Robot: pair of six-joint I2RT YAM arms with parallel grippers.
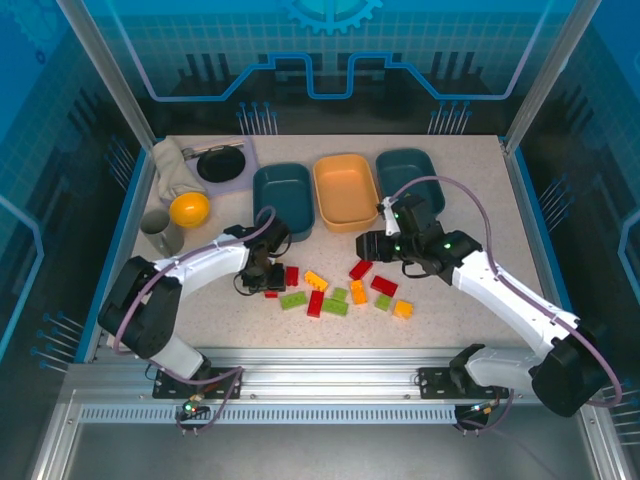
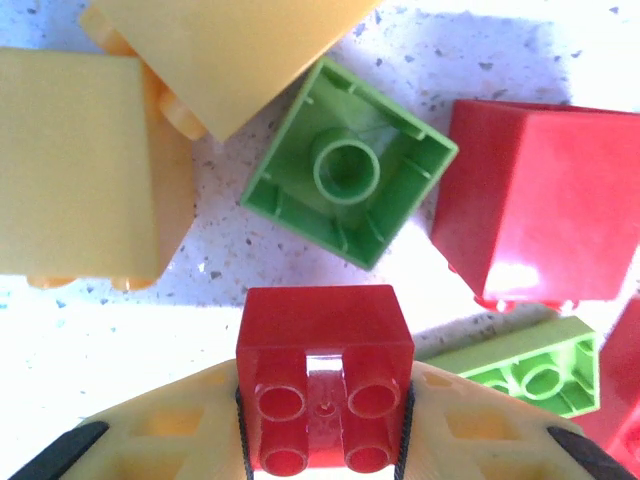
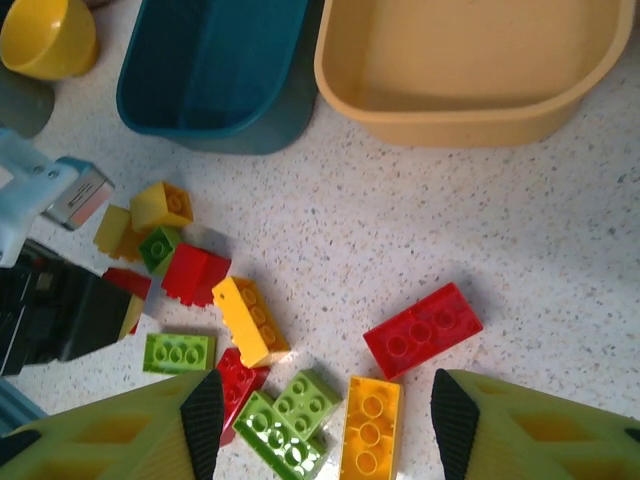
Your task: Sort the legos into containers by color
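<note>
The orange tray is empty, so my left gripper will next lift the red lego, swing it outward over the tray's near half and let go.
Red, yellow and green legos lie scattered on the table in front of three trays: a teal one, an orange one and a second teal one, partly behind my right arm. My left gripper is shut on a small red lego at the left end of the pile, just above an upturned green lego. My right gripper hangs open over a yellow lego and a red one, holding nothing.
At the back left stand a grey cup, a yellow bowl, a round black dish and a crumpled cloth. Bare tabletop lies between the trays and the pile. The metal rail runs along the near edge.
</note>
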